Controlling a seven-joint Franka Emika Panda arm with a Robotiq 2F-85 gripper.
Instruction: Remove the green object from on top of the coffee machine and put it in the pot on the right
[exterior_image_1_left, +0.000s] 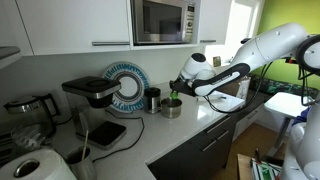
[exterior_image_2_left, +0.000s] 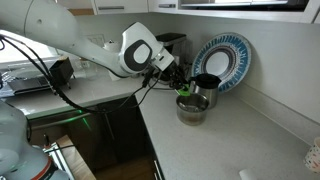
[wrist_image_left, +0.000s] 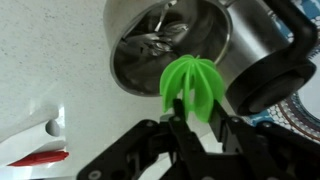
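Observation:
The green object is still hanging above the pot's rim, so next I need to move my gripper down to the opening of the silver pot (exterior_image_2_left: 193, 108) (wrist_image_left: 150, 50) and release the object inside.
My gripper (wrist_image_left: 195, 125) is shut on the green object (wrist_image_left: 190, 88), a small bright green ribbed lump. I hold it just above the rim of the shiny silver pot (wrist_image_left: 150, 50). In both exterior views the gripper (exterior_image_1_left: 176, 95) (exterior_image_2_left: 181, 84) hangs over the pot (exterior_image_1_left: 172, 109) (exterior_image_2_left: 193, 108), with the green object (exterior_image_1_left: 174, 99) (exterior_image_2_left: 183, 89) showing at the fingertips. The black coffee machine (exterior_image_1_left: 92, 100) stands to the left on the counter, its top bare; it also shows behind my arm (exterior_image_2_left: 170, 45).
A steel jug (exterior_image_1_left: 152, 98) (exterior_image_2_left: 206, 86) (wrist_image_left: 265, 60) stands right beside the pot and close to my gripper. A teal-and-white plate (exterior_image_1_left: 127, 80) (exterior_image_2_left: 222, 58) leans on the wall. A glass carafe (exterior_image_1_left: 30, 110) sits far left. A microwave (exterior_image_1_left: 163, 20) hangs above.

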